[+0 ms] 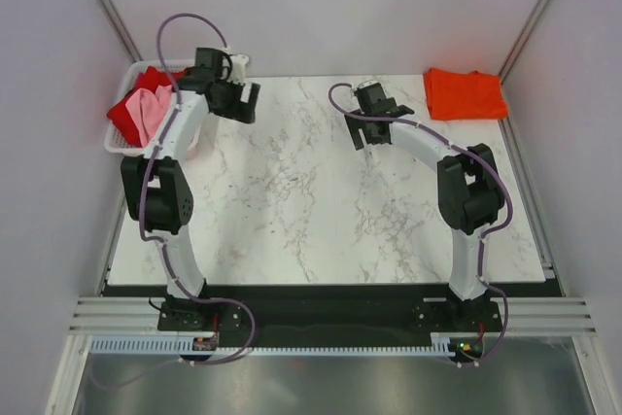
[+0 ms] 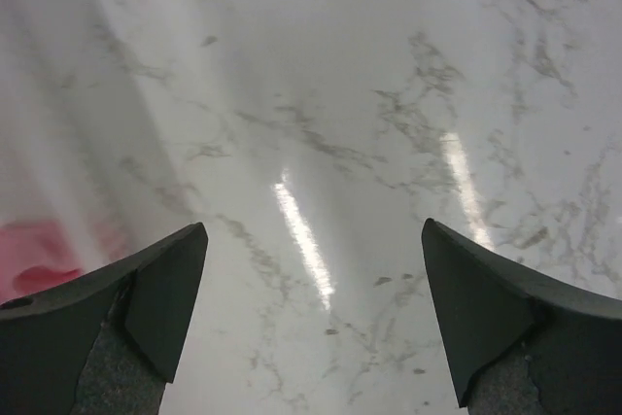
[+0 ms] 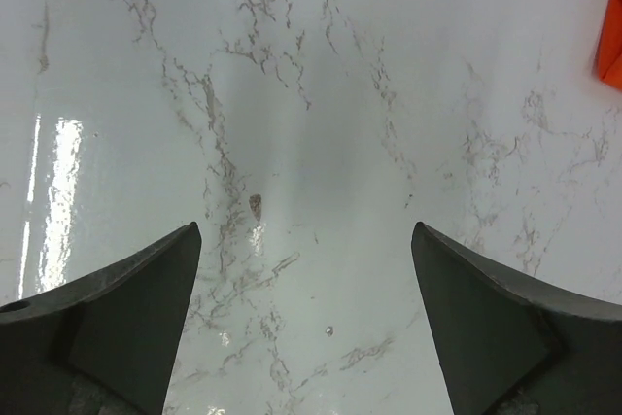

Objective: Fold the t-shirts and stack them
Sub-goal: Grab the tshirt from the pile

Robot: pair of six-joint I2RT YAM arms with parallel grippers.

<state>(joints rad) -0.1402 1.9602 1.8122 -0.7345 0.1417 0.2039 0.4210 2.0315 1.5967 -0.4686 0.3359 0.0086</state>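
Note:
Next, my left gripper swings over the basket, then lowers to the folds [image 1: 149, 112] of the light pink t-shirt, which lies on the deep red one.
A bright orange t-shirt [image 1: 466, 93] lies folded at the table's far right corner; its edge [image 3: 612, 41] shows at the right wrist view's rim. A light pink t-shirt [image 1: 151, 109] and a deep red t-shirt [image 1: 126, 116] sit crumpled in the white mesh basket [image 1: 117, 146] at the far left; a blurred pink patch [image 2: 34, 255] shows in the left wrist view. My left gripper [image 1: 238, 99] hovers open just right of the basket, over bare marble [image 2: 313, 230]. My right gripper [image 1: 364, 128] stands open left of the orange shirt, nothing between its fingers [image 3: 146, 318].
The marble table [image 1: 321, 201] spans the middle. Grey walls close in on the far side and both sides, with metal posts at the far corners. The arm bases sit on a black rail at the near edge.

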